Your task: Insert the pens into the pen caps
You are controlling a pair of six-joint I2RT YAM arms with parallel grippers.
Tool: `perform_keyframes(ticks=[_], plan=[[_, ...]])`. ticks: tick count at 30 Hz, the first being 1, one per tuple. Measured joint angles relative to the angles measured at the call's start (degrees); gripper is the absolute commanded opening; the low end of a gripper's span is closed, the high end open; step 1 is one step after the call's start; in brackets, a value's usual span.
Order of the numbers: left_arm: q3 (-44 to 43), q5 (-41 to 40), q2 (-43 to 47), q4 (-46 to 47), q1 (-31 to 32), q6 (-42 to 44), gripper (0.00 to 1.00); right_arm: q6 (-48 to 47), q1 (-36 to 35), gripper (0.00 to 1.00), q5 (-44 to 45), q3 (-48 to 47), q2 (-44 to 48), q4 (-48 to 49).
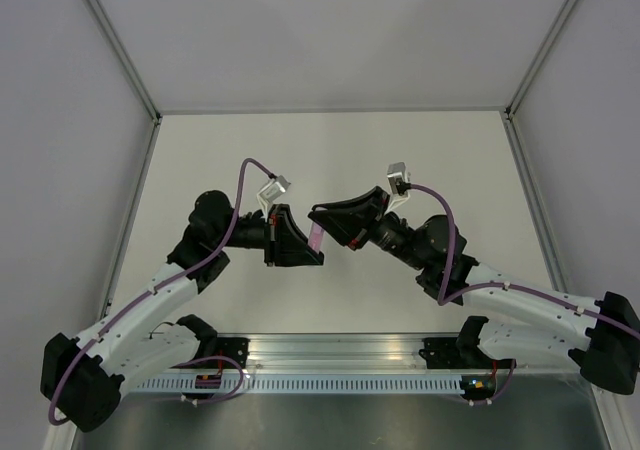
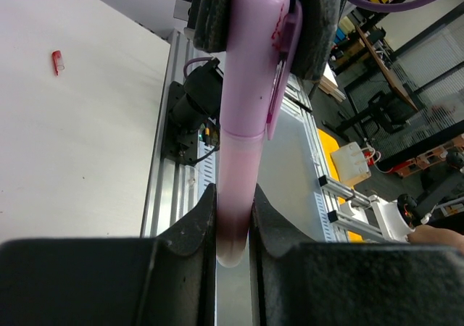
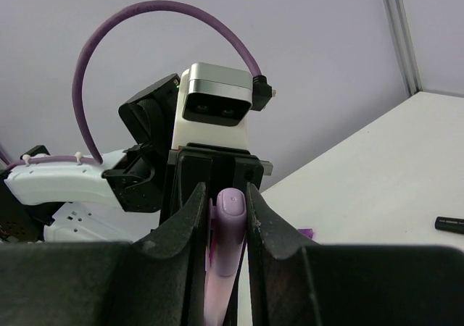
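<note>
The pink cap (image 3: 230, 214) is already on over the pen's front end. I will tip my left gripper downward and lower it to let go of the pen on the tabletop below.
The pale pink pen (image 1: 316, 236) is held in the air between both grippers above the table's middle. My left gripper (image 2: 233, 195) is shut on the pen's barrel (image 2: 238, 166) near its rear end. My right gripper (image 3: 221, 195) is shut on the pink cap (image 3: 230, 214), which sits over the pen's front end; the cap (image 2: 255, 51) with its clip also shows in the left wrist view. A red cap (image 2: 56, 61) lies on the table. A purple cap (image 3: 305, 233) and a dark pen (image 3: 449, 224) lie on the table. The red pen is out of view.
The white table (image 1: 330, 150) is bounded by grey walls with metal corner posts (image 1: 118, 50). An aluminium rail (image 1: 340, 355) with the arm bases runs along the near edge. The left arm's camera block (image 3: 216, 105) and purple cable (image 3: 130, 22) face the right wrist.
</note>
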State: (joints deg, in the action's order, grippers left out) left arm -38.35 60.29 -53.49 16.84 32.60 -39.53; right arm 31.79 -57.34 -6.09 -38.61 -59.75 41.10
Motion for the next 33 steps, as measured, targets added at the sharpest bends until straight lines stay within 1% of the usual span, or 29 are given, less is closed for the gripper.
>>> perform_keyframes(ticks=[5,9,19,24,32,33], plan=[[-0.07,1.57,0.61,-0.39,-1.22,0.0,0.02,-1.81,-0.5,0.0,0.02,0.55,1.95,-1.86],[-0.07,2.21,0.46,1.62,-1.62,-0.59,0.02,-1.29,-1.14,0.0,0.57,2.4,2.62,1.01],[-0.07,4.26,-0.39,5.97,-2.27,-2.29,0.02,-1.14,-4.72,0.0,6.54,2.43,1.33,4.26],[-0.09,3.78,-0.07,5.05,-2.75,-2.54,0.02,-0.98,-5.86,0.0,9.53,1.81,-0.31,4.55],[-0.09,3.21,0.17,3.15,-2.75,-2.49,0.02,-0.33,-6.69,0.0,12.46,2.12,0.07,2.99],[-0.09,3.21,0.24,3.21,-2.75,-2.49,0.02,-0.33,-6.8,0.05,12.79,1.84,0.5,1.97]])
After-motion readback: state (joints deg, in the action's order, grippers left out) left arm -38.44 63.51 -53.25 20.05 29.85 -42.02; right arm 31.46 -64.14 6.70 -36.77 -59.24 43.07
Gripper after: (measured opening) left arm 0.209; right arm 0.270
